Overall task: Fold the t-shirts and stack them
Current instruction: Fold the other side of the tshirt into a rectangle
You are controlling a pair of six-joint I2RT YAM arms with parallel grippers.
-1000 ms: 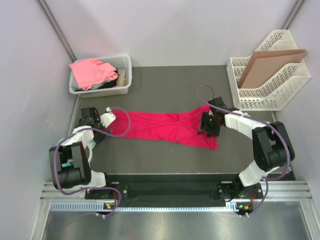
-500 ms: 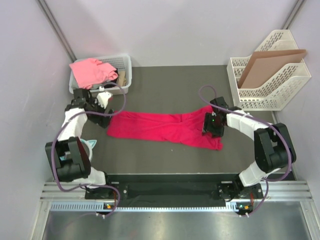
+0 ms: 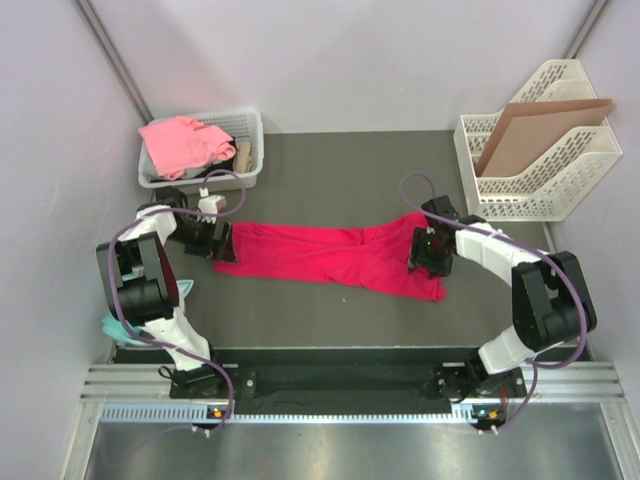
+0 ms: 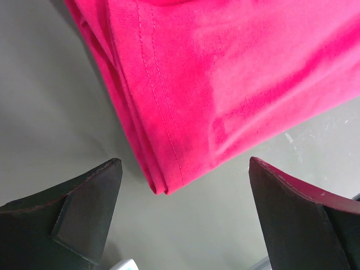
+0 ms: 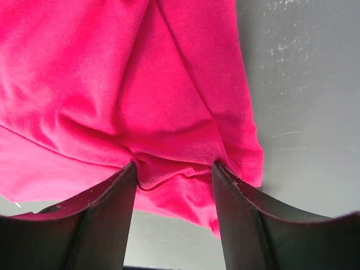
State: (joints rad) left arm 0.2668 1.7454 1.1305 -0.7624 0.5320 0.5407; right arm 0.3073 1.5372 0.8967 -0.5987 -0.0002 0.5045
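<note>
I should move my left gripper outward next, along the end of the crimson t-shirt and onto the middle of the folded hem, because that cloth is still beyond the gripper's open, empty fingers.
The crimson t-shirt [image 3: 320, 255] lies stretched out in a long band across the dark table [image 3: 340, 170]. My left gripper [image 3: 211, 240] is open at the shirt's left end. In the left wrist view, its gripper [image 4: 185, 219] is empty and the folded hem [image 4: 225, 73] lies just beyond the fingertips [image 4: 90, 197]. My right gripper [image 3: 425, 250] is shut on a bunch of the shirt's right end, with the cloth [image 5: 140, 84] puckered inside the gripper [image 5: 174, 171]. The salmon-pink t-shirt [image 3: 180, 143] lies crumpled in the white basket [image 3: 252, 150].
The basket stands at the back left, close behind my left gripper. A white file rack [image 3: 540, 170] holding a brown cardboard sheet [image 3: 530, 125] stands at the back right. Something teal peeks out beside the left arm's base. Walls close in on both sides.
My left gripper swung towards the basket, then across to the shirt's left end. The right gripper shifted slightly right with the cloth.
</note>
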